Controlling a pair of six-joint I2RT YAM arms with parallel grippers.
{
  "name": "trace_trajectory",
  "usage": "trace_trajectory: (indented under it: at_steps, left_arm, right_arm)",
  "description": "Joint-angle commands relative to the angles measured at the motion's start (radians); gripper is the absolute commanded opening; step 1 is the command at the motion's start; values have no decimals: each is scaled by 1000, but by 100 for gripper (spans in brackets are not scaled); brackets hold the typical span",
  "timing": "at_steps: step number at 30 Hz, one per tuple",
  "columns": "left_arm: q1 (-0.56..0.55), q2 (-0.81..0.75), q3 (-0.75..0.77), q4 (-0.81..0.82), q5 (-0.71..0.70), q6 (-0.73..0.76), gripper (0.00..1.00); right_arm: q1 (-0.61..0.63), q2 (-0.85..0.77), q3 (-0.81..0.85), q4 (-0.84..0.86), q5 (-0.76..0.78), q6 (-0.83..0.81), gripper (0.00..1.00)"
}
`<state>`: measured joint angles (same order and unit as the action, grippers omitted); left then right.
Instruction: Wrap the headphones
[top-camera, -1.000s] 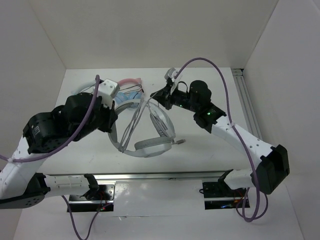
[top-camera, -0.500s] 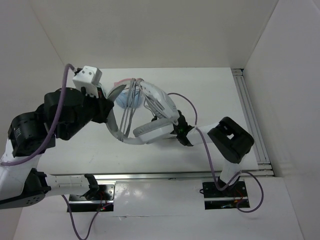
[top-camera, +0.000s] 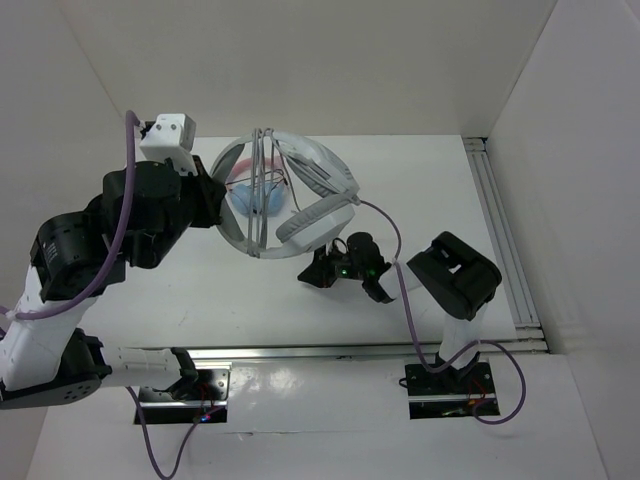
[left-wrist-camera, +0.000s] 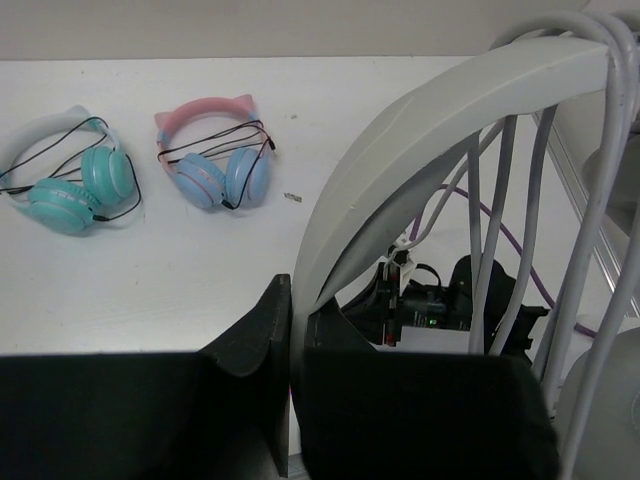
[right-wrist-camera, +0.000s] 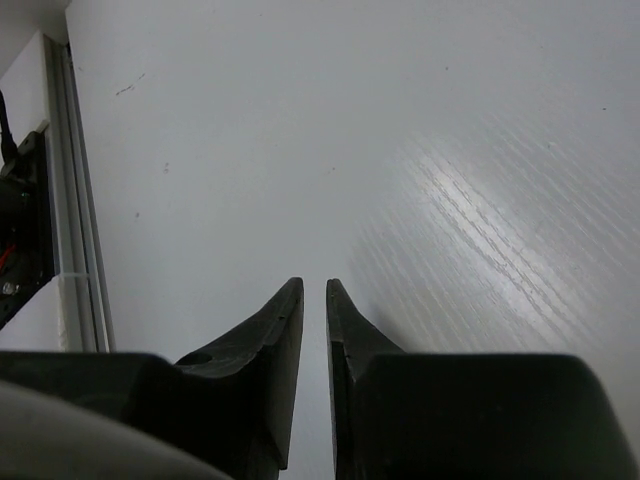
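Observation:
The robot's right gripper needs to open its nearly shut fingers below the lower ear cup next, and then bring them around the grey cable.
The large white-and-grey headphones (top-camera: 318, 190) hang in the air above the table, with their grey cable (top-camera: 262, 190) running in several strands across the headband. My left gripper (top-camera: 218, 190) is shut on the headband (left-wrist-camera: 420, 140), which passes between its jaws (left-wrist-camera: 298, 300). Cable strands (left-wrist-camera: 500, 220) hang down beside it. My right gripper (top-camera: 308, 275) sits low, below the lower ear cup, apart from the headphones. In the right wrist view its jaws (right-wrist-camera: 314, 285) stand almost together with nothing between them, over bare table.
A teal pair (left-wrist-camera: 70, 185) and a pink-and-blue cat-ear pair (left-wrist-camera: 215, 160) lie on the table at the back left, partly hidden behind the raised headphones in the top view (top-camera: 248, 200). A metal rail (top-camera: 495, 220) runs along the right side. White walls enclose the table.
My left arm has moved the raised headphones toward the back and tilted them up. My right arm has pulled back from the far side and dropped low beneath them.

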<state>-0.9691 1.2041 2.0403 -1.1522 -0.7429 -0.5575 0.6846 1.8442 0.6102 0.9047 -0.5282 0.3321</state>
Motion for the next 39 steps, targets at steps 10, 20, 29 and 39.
trace_trajectory:
  at_steps: [10,20,29,39]
  left_arm:
    - [15,-26,58,118,7,-59,0]
    - [15,-26,84,109,45,-59,0]
    - [15,-35,75,109,76,-58,0]
    - [15,-35,87,89,76,-39,0]
  right_arm:
    - [-5,-132,-13,2,0,-36,23]
    - [24,-80,68,-122,-19,-90,36]
    - [24,21,132,-182,20,-143,51]
    - [-5,-13,134,-227,79,-176,59]
